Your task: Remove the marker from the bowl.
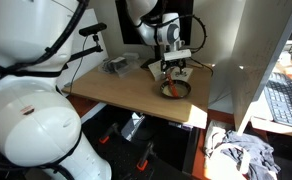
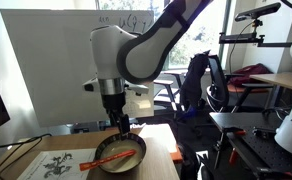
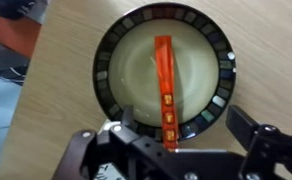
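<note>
I should next lower my gripper astride the marker's middle, inside the bowl, and close it, because the marker [image 2: 93, 162] [image 3: 169, 120] lies below my gripper, between its open fingers.
The bowl [image 3: 114, 45] is a round, shallow, dark bowl with a pale inside, standing on the wooden table. The slim red-orange marker [image 3: 166, 80] lies inside it, running from near the far side out over the near rim. My gripper [image 3: 186, 128] is open, directly above the bowl's near side, with one finger on each side of the marker's near end. It holds nothing. In both exterior views the gripper [image 1: 172, 68] [image 2: 120, 124] hangs just over the bowl [image 1: 175, 90] [image 2: 123, 156], and the marker [image 2: 105, 159] sticks out over the rim.
Grey clutter [image 1: 116, 65] lies at the table's far left. A white divider wall [image 1: 248, 60] stands right of the table. A printed sheet [image 2: 51, 166] lies beside the bowl.
</note>
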Controlling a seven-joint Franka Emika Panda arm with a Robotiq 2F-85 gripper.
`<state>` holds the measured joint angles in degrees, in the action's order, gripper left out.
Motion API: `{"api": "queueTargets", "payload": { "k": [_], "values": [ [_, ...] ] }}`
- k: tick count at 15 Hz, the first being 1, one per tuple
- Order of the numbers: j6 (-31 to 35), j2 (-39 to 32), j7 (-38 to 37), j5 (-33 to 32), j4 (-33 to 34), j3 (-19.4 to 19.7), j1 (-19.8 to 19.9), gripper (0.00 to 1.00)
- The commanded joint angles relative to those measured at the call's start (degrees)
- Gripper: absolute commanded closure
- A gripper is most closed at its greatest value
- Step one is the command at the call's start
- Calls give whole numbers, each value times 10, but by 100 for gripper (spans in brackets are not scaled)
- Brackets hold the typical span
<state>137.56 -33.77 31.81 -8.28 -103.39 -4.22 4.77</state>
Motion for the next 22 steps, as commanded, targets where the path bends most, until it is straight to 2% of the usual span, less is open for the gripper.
{"api": "queueTargets", "payload": {
  "k": [1, 7, 10, 11, 12, 15, 21, 22],
  "values": [
    [-29, -43, 31, 15, 45, -23, 14, 0],
    [-39, -123, 31, 4, 115, -24, 12, 0],
    [-53, -159, 43, 0, 151, -27, 11, 3],
    [-58, -170, 46, 0, 163, -28, 10, 11],
    [-60, -179, 45, -1, 173, -28, 9, 28],
    [-71, -198, 43, -2, 200, -27, 8, 52],
    [-107, -217, 38, 4, 245, -25, 16, 96],
    [-117, -218, 38, 7, 252, -26, 19, 100]
  ]
}}
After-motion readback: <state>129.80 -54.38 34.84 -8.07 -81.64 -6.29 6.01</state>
